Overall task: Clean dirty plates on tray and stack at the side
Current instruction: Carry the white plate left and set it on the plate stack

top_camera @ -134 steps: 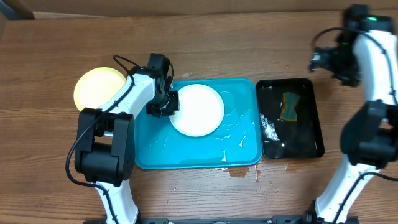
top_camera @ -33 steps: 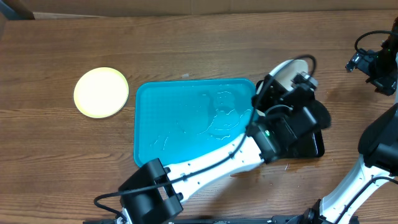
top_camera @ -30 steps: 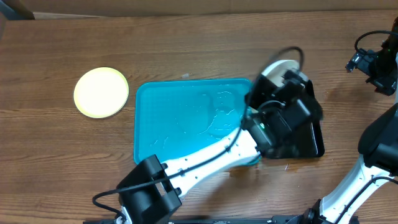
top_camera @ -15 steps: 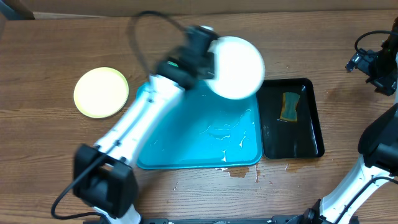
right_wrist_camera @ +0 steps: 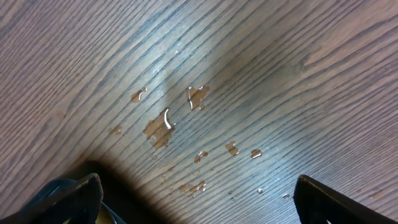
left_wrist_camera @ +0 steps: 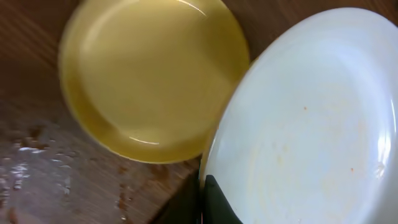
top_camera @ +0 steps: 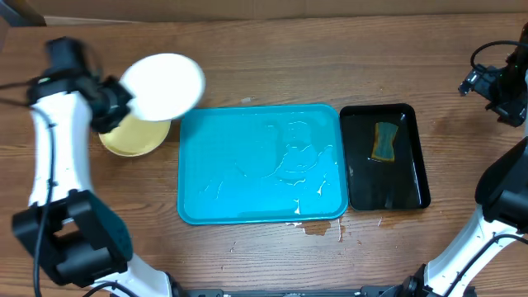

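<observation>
The left gripper will next carry the offset white plate to the left in the overhead view, lower it onto the yellow-green plate [top_camera: 132, 139] [left_wrist_camera: 149, 74] and let go, because that plate is below the gripper.
My left gripper [top_camera: 115, 106] is shut on the rim of a white plate [top_camera: 162, 86] and holds it above the pale yellow-green plate [top_camera: 132, 139], which lies on the table left of the turquoise tray [top_camera: 261, 162]. In the left wrist view the white plate [left_wrist_camera: 311, 118] fills the right side, with faint orange specks, and the yellow-green plate [left_wrist_camera: 149, 74] lies below it at the left; my left gripper [left_wrist_camera: 204, 202] grips the white rim. The tray holds only water. My right gripper [top_camera: 495, 87] is open and empty, high at the far right, over wet wood [right_wrist_camera: 199, 99].
A black tray [top_camera: 386, 157] with water and a yellow-green sponge [top_camera: 384, 141] stands right of the turquoise tray. Water spots lie on the table below the tray's front edge [top_camera: 318, 227]. A cardboard edge runs along the back.
My left arm has swung the white plate from above the black tray, across the turquoise tray, to above the yellow-green plate at the left. The right arm has moved further right.
</observation>
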Available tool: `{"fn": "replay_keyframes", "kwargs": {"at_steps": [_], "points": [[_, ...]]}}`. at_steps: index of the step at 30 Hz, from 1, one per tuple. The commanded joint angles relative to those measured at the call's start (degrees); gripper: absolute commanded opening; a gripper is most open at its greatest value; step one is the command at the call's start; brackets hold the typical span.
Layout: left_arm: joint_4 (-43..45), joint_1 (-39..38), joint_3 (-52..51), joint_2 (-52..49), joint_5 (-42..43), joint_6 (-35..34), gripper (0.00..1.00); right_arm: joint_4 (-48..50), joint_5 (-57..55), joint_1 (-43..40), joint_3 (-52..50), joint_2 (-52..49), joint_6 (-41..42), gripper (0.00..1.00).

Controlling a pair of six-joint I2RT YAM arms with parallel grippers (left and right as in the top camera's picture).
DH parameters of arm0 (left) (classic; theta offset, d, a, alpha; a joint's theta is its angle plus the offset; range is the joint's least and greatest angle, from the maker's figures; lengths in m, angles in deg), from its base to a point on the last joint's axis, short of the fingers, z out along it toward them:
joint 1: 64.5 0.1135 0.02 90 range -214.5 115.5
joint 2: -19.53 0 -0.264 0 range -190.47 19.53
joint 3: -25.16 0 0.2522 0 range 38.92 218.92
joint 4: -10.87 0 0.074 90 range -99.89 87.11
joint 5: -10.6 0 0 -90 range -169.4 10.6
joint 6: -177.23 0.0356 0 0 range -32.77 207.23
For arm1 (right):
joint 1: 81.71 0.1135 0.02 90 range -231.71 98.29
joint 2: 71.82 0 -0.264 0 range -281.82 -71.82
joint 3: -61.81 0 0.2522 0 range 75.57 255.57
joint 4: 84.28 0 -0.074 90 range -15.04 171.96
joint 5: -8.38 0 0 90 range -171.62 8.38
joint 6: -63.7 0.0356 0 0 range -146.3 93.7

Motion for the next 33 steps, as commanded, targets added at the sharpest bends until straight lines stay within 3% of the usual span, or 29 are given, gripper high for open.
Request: {"fn": "replay_keyframes", "kwargs": {"at_steps": [1, 6, 13, 33], "points": [[-0.7, 5.5, 0.7, 1.3, 2.1, -0.8, 0.04, 0.2, 0.1, -0.2, 0.7, 1.4, 0.2, 1.00], [-3.2, 10.7, 0.6, 1.3, -0.5, -0.8, 0.04, 0.2, 0.1, -0.2, 0.7, 1.4, 0.2, 1.00], [-4.0, 11.1, 0.3, 1.3, -8.9, -1.0, 0.04, 0.2, 0.1, -0.2, 0.7, 1.4, 0.2, 1.00], [4.3, 10.4, -7.0, 1.2, -7.5, -3.3, 0.06, 0.2, 0.1, -0.2, 0.7, 1.4, 0.2, 1.00]]}}
